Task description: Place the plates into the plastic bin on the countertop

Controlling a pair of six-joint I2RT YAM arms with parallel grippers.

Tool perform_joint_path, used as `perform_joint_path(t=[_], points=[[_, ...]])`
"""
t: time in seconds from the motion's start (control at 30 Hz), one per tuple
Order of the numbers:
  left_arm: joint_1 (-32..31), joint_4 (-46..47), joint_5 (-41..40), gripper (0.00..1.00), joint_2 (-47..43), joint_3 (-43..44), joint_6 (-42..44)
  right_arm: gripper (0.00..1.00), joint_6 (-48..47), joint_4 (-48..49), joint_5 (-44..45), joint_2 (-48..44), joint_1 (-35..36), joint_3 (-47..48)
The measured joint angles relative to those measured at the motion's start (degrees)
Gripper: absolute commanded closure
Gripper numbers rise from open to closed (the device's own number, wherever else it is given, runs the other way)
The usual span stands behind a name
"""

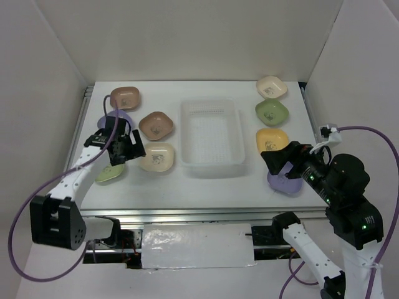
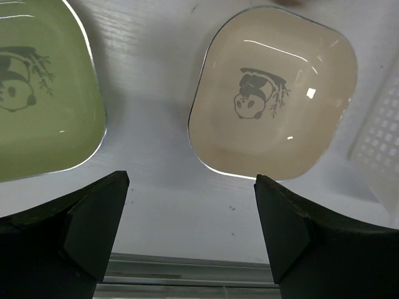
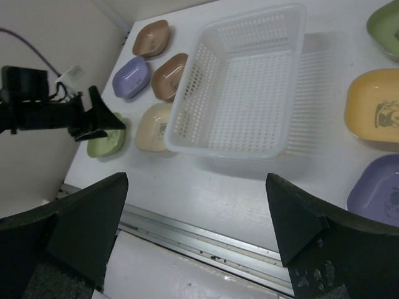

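My left gripper comes down toward the bin, onto the cream plate's rim facing the green plate next, since bare table between the plates leaves finger room.
The empty plastic bin stands mid-countertop; it also shows in the right wrist view. Left of it lie two brown plates, a lavender plate, a cream plate and a green plate. Right of it lie cream, green, yellow-orange and lavender plates. My left gripper hovers open and empty over bare table between the green plate and the cream plate. My right gripper is open and empty, raised near the right lavender plate.
A metal rail runs along the front edge of the table. White walls close in the left, back and right sides. A purple cable loops beside the right arm. The bin's corner lies right of the cream plate.
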Motion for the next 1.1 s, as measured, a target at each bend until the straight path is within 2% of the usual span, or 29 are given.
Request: perform_joint_path(t=[0.13, 0.23, 0.43, 0.47, 0.5, 0.53, 0.6, 0.63, 0.7, 0.8, 0.97, 1.1], points=[[-1.9, 3.7, -0.8, 0.05, 7.7, -0.3, -1.0, 0.0, 0.2, 0.9, -2.4, -0.1, 0.0, -0.7], [-3.4, 6.0, -1.8, 0.11, 10.5, -0.3, -1.3, 0.0, 0.2, 1.8, -3.5, -0.8, 0.0, -2.1], [-4.5, 9.3, -5.0, 0.34, 17.0, -0.3, -2.7, 0.0, 0.8, 3.3, -5.2, -2.6, 0.0, -5.1], [-4.6, 9.6, -5.6, 0.35, 18.4, -0.3, -3.0, 0.0, 0.9, 3.3, -5.4, -2.7, 0.0, -5.2], [-4.8, 10.0, -6.2, 0.41, 20.1, -0.3, -3.0, 0.0, 0.9, 3.4, -5.5, -2.7, 0.0, -5.2], [-5.0, 10.2, -6.5, 0.59, 21.2, -0.3, -3.2, 0.0, 0.9, 3.5, -5.5, -2.7, 0.0, -5.2], [-5.6, 10.2, -7.1, 0.76, 23.3, -0.3, -4.2, 0.0, 0.9, 3.6, -5.5, -2.7, 0.0, -5.2], [-6.0, 10.2, -7.4, 0.97, 23.6, -0.3, -4.6, 0.0, 0.9, 3.6, -5.4, -2.7, 0.0, -5.1], [-7.0, 10.4, -7.1, 1.0, 22.1, 0.3, -6.3, 0.0, 0.9, 3.6, -5.2, -2.8, 0.0, -5.1], [-10.7, 8.9, -11.5, 1.0, 17.9, 1.2, -8.6, 0.0, 0.9, 3.6, -4.8, -2.9, 0.0, -5.0], [-17.4, -2.5, -20.1, 1.0, 5.1, 2.1, -14.3, 0.0, 1.1, 3.7, -3.3, -2.9, 0.0, -4.8], [-19.2, -10.3, -23.6, 1.0, -3.3, 11.4, -15.1, 0.0, 2.2, 3.7, 0.2, -2.4, 0.0, -4.8]])
